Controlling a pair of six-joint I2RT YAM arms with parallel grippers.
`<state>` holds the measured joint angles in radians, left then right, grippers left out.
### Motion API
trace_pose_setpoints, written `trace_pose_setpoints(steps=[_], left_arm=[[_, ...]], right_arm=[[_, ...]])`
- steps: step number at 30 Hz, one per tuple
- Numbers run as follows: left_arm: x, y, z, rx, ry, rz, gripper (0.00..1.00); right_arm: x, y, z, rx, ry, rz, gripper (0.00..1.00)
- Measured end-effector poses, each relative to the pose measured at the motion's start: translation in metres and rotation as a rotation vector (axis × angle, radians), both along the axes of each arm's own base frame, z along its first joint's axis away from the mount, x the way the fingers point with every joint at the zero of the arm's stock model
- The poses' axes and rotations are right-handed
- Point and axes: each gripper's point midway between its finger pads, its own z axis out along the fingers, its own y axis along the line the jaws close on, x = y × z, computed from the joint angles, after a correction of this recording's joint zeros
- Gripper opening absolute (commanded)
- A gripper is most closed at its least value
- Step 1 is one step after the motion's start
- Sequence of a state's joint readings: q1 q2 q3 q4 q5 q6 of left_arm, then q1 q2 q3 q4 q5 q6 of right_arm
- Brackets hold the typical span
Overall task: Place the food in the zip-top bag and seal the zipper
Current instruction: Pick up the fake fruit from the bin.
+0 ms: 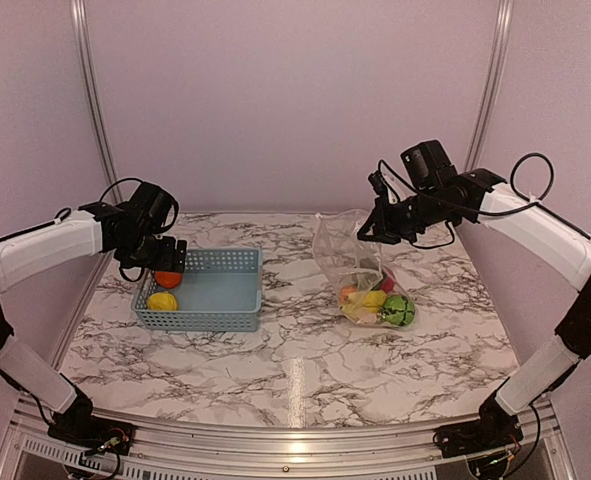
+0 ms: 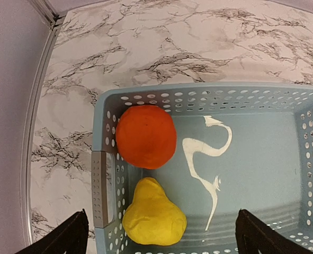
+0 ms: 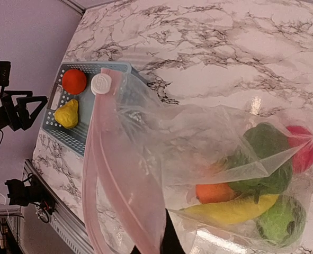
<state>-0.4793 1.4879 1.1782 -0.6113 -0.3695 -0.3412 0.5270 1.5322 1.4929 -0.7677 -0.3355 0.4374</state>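
My left gripper needs to go down into the basket (image 1: pixel 225 290) next, with its open fingers on both sides of the orange in the basket's far corner (image 1: pixel 168 279), because that orange is still outside the held-open bag.
The grey-blue basket (image 1: pixel 225 290) holds an orange (image 2: pixel 145 136) and a yellow pear (image 2: pixel 153 214) at its left end. My left gripper (image 2: pixel 161 241) hangs open above them, one finger on each side of the pear; in the top view the left gripper (image 1: pixel 165 258) is over the basket's left end. My right gripper (image 1: pixel 377 232) is shut on the mouth edge of the zip-top bag (image 1: pixel 350 255) and holds it up, mouth open. The pinkish zipper (image 3: pixel 111 174) has a white slider (image 3: pixel 100 83). Inside lie a green pepper (image 3: pixel 262 153), red apple (image 3: pixel 302 153), banana (image 3: pixel 235 209), green melon (image 3: pixel 280 219) and an orange piece (image 3: pixel 214 191).
The marble table (image 1: pixel 295 370) is ringed by a metal rail (image 1: pixel 275 440) at the front and pale walls at the sides and back. The basket stands left of centre, the bag right of centre, with bare marble between them.
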Motion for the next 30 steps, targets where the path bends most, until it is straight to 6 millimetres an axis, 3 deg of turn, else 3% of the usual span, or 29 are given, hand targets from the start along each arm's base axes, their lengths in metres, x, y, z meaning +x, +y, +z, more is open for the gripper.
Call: trace_pose_setpoints(steps=[9,14,17,22,30], left_arm=[[0.027,0.002,-0.015,-0.008,0.001,0.051,0.99],[0.063,0.002,-0.009,0.058,-0.012,0.102,0.99],[0.077,-0.001,-0.020,0.102,0.015,0.074,0.99],[0.078,0.003,-0.051,0.181,0.101,0.040,0.97],[0.080,0.009,-0.064,0.235,0.142,0.037,0.95]], right_arm=[[0.000,0.000,0.001,0.003,-0.003,0.001,0.00],[0.000,0.000,0.000,0.002,-0.002,0.000,0.00],[0.000,0.000,0.000,0.002,-0.002,0.000,0.00],[0.000,0.000,0.000,0.001,-0.002,0.000,0.00],[0.000,0.000,0.000,0.001,-0.002,0.000,0.00]])
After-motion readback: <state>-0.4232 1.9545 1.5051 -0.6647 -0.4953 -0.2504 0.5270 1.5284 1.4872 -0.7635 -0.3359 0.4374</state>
